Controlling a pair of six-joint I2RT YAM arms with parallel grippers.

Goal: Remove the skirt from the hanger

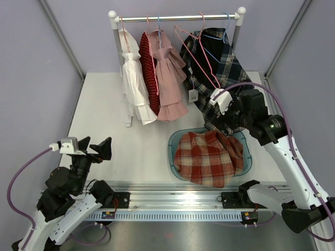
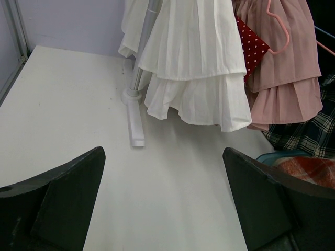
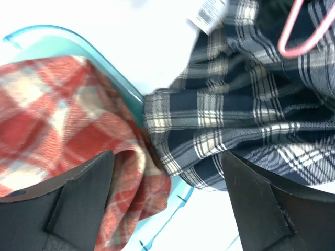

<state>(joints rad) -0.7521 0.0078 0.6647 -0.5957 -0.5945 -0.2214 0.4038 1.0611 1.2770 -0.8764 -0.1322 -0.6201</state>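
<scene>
The right gripper moves up past the pink dress onto the dotted garment's pink hanger wire next. That wire hangs above it, to the left in the top view.
A navy plaid skirt (image 1: 220, 63) hangs on a blue hanger (image 1: 201, 52) at the right end of the rack; its hem droops to the teal basket (image 1: 172, 141). My right gripper (image 1: 224, 121) is open and empty, just in front of the skirt's lower part and above the basket. In the right wrist view the skirt (image 3: 246, 115) and a pink hanger (image 3: 298, 31) lie beyond the open gripper (image 3: 167, 198). My left gripper (image 1: 97, 148) is open and empty over the table at the near left, also shown in its wrist view (image 2: 163, 198).
The basket holds a red plaid cloth (image 1: 209, 157), also in the right wrist view (image 3: 63, 115). On the rack bar (image 1: 178, 18) hang a white dress (image 1: 133, 83), a red dotted garment (image 1: 149, 68) and a pink dress (image 1: 167, 78). The rack foot (image 2: 135, 123) rests on the table.
</scene>
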